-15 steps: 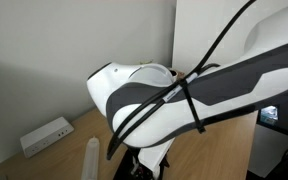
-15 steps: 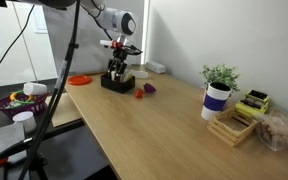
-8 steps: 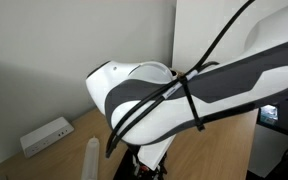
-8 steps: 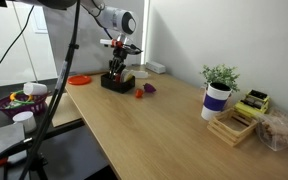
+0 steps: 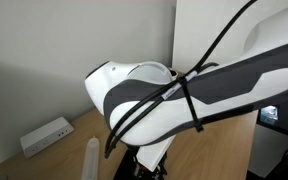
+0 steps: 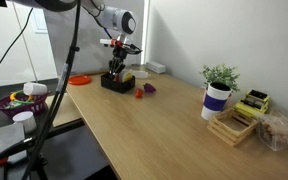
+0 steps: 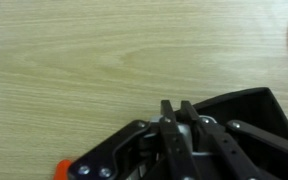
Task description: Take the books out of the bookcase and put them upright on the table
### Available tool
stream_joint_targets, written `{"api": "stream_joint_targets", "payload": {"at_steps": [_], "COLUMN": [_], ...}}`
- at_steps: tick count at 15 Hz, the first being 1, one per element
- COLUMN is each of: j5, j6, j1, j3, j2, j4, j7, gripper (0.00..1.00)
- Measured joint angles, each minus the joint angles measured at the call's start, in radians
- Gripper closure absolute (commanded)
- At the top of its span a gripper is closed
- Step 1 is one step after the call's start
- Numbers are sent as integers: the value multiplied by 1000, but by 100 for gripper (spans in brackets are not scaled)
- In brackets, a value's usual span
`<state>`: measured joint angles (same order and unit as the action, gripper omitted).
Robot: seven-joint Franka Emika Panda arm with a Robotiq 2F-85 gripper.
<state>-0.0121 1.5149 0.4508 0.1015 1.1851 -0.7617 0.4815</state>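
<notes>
I should next lift my gripper clear, lower it over the tabletop by the red piece (image 6: 130, 96) and let go, because this spot is to its left in the wrist view.
In an exterior view my gripper (image 6: 116, 70) reaches down into the small black bookcase (image 6: 114, 84) at the far end of the wood-grain table (image 6: 164, 125). In the wrist view the gripper (image 7: 177, 106) is over the black bookcase (image 7: 249, 110). Its two fingers (image 7: 167, 112) stand nearly together, with a thin pale edge between them that looks like one of the books (image 7: 156, 126). The books' covers do not show clearly. The robot arm (image 5: 184, 95) fills much of an exterior view and hides the bookcase there.
A white power strip (image 5: 46, 135) and a white cylinder (image 5: 92, 158) lie by the wall. An orange disc (image 6: 79, 79), a red piece (image 6: 140, 94) and a purple piece (image 6: 150, 88) sit near the bookcase. A potted plant (image 6: 225, 74) and a wooden tray (image 6: 234, 125) stand further along.
The fingers have closed together inside the bookcase. The arm has hardly moved.
</notes>
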Motion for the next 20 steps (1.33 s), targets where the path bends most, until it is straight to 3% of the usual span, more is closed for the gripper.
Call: {"api": "stream_joint_targets", "payload": {"at_steps": [9,20], "j5": [38,144], "j6": [-36,-114], "j1": [58,142], "j3": [-14,-71], "j2": [-7,-114], "j4": [89,181], "j7": [180,400], "gripper": [96,96]}}
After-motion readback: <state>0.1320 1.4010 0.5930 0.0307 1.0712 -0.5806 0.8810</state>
